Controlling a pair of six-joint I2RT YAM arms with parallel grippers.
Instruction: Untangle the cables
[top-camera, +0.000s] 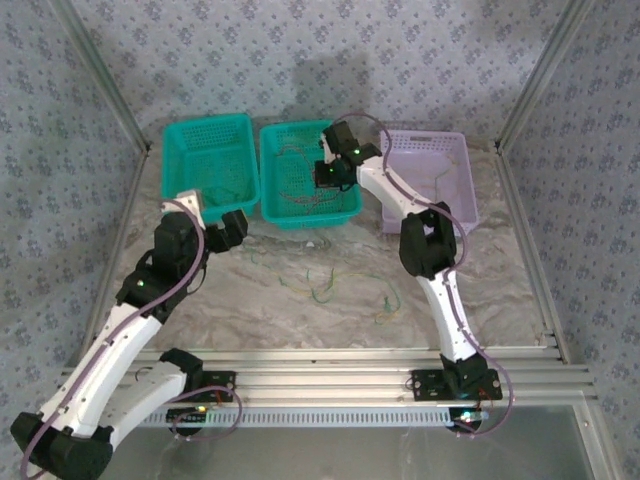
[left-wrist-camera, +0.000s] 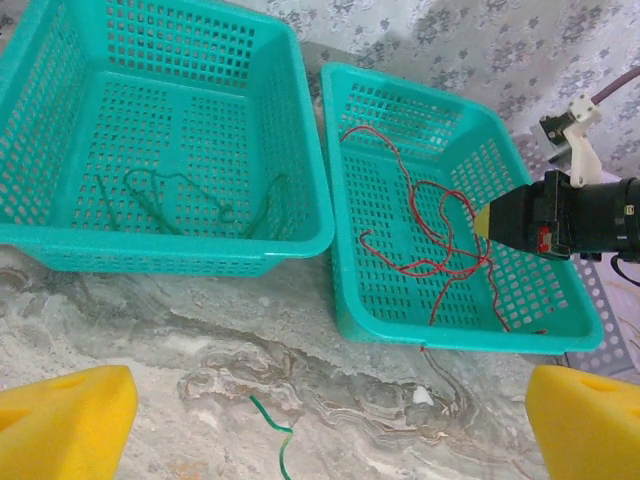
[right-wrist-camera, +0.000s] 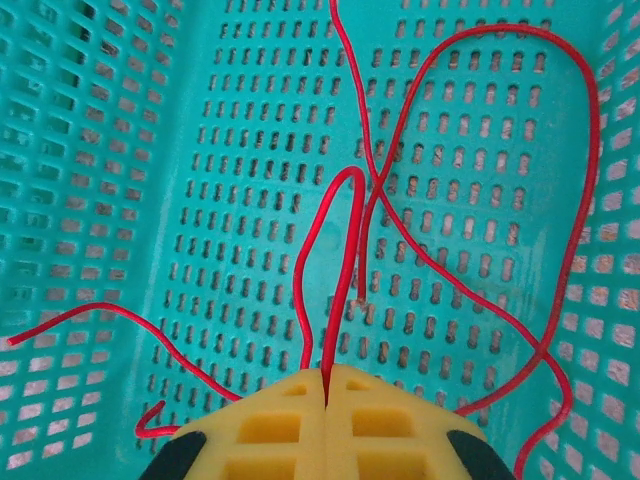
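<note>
The right gripper lowers toward the middle teal basket's bottom with its holes next and releases the red loop, which the gripper's fingers hold above that bottom.
Red cables (right-wrist-camera: 352, 190) lie looped in the middle teal basket (top-camera: 282, 150). My right gripper (right-wrist-camera: 328, 376) hangs inside that basket, shut on a loop of red cable that rises from between its yellow pads. In the top view the right gripper (top-camera: 328, 176) is over the basket's right half. A green cable (left-wrist-camera: 170, 208) lies in the left teal basket (left-wrist-camera: 60, 90). More green and yellowish cables (top-camera: 322, 284) lie loose on the table in front of the baskets. My left gripper (top-camera: 233, 228) hovers open near the left basket's front corner, with a green cable end (left-wrist-camera: 272, 425) on the table between its fingers (left-wrist-camera: 62, 420).
A lilac basket (top-camera: 452, 150) stands right of the teal ones, with the right arm's elbow (top-camera: 428, 245) in front of it. Patterned walls and metal frame posts enclose the marble table (top-camera: 250, 310). A metal rail (top-camera: 330, 372) runs along the near edge.
</note>
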